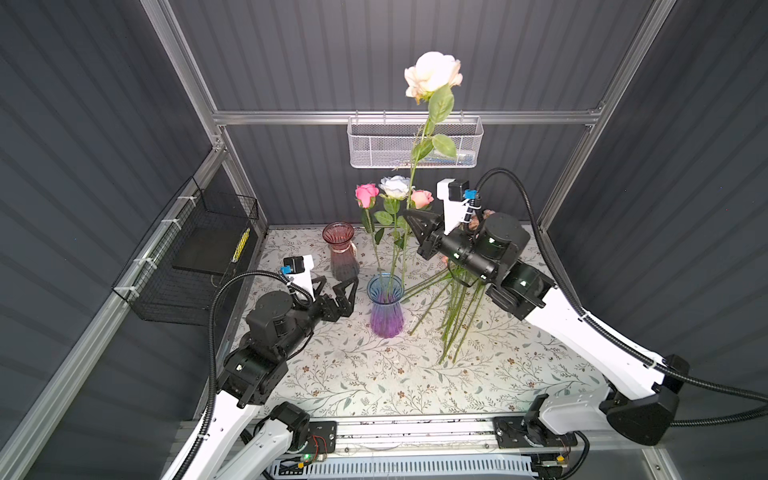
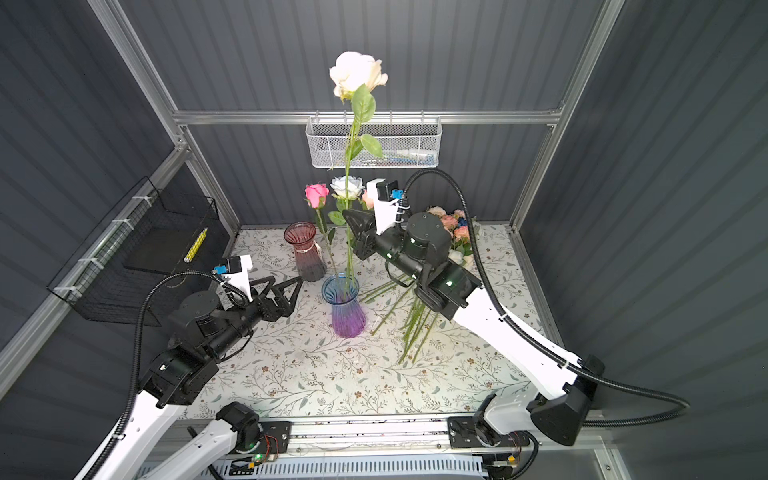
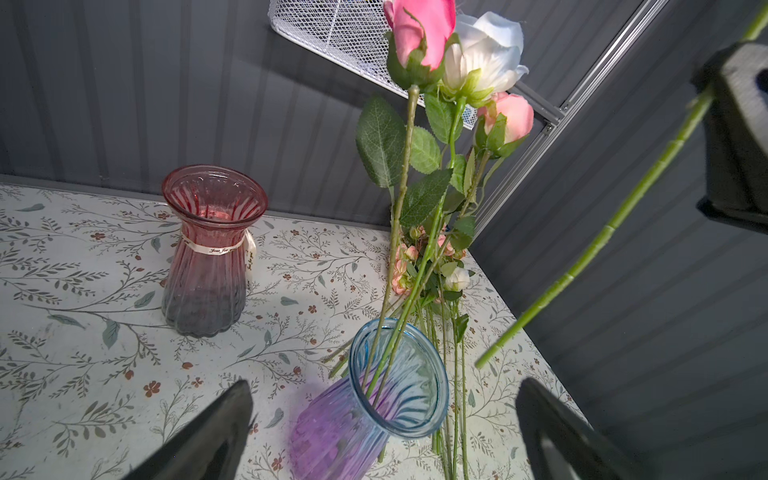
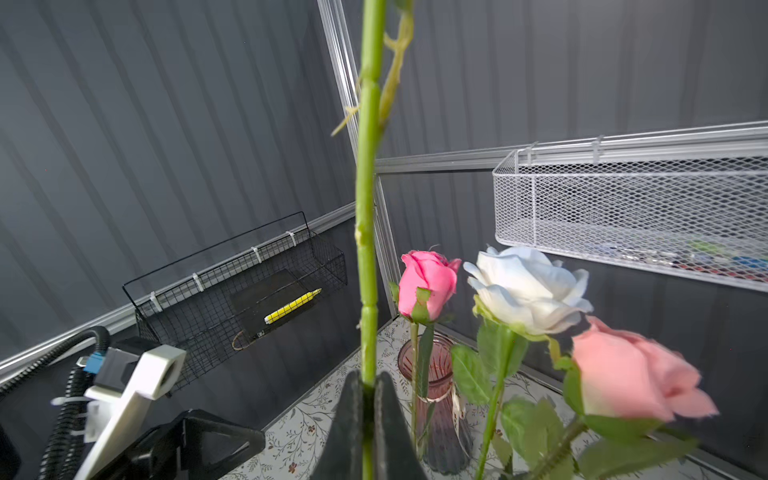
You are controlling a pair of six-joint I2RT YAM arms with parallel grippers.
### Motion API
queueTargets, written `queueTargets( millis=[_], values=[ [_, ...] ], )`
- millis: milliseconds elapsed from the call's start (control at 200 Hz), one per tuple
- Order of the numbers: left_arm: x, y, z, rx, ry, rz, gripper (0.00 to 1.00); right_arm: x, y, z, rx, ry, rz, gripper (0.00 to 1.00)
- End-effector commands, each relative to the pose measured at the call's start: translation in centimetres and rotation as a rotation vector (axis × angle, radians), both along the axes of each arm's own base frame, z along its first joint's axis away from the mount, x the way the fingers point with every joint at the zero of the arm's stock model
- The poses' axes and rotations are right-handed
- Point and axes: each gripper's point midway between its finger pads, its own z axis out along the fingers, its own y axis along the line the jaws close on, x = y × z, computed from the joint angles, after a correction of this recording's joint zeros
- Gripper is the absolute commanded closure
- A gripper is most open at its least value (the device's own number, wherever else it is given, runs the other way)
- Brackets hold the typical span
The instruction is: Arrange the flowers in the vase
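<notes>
The right gripper goes sideways and down to the blue vase's opening (image 1: 385,285) next and releases the stem inside. The cream rose's green stem hangs with its cut end beside the vase's rim.
The blue-and-purple glass vase (image 1: 385,305) (image 2: 347,307) (image 3: 374,419) stands mid-table. It holds three flowers: a pink rose (image 1: 366,194) (image 4: 428,286), a white rose (image 1: 395,186) (image 4: 528,291) and a peach rose (image 1: 422,198) (image 4: 631,374). My right gripper (image 1: 409,216) (image 4: 368,380) is shut on the green stem (image 3: 602,241) of a tall cream rose (image 1: 432,75) (image 2: 357,74), held upright over the vase. The stem's cut end hangs beside the rim. My left gripper (image 1: 336,286) (image 3: 386,390) stands open just left of the vase, holding nothing. More flowers (image 1: 457,316) lie piled at the right.
An empty red glass vase (image 1: 340,253) (image 3: 208,249) stands behind and left of the blue one. A white mesh basket (image 1: 415,141) hangs on the back wall. A black wire basket (image 1: 195,253) is fixed to the left wall. Dark walls close three sides.
</notes>
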Motion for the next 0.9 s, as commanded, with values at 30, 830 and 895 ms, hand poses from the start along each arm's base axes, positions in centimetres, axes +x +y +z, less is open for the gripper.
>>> queueTargets(
  millis=[30, 830, 895],
  values=[
    [-0.2, 0.5, 0.6, -0.011, -0.009, 0.018, 0.00, 0.8, 0.8, 1.6, 0.033, -0.124, -0.039, 1.00],
    [0.4, -0.2, -0.2, -0.007, 0.002, -0.001, 0.00, -2.5, 2.2, -13.3, -0.175, 0.135, 0.025, 0.47],
    [0.4, -0.2, -0.2, -0.007, 0.003, 0.000, 0.00, -3.4, 1.5, -13.1, -0.162, 0.149, 0.040, 0.43]
  ],
)
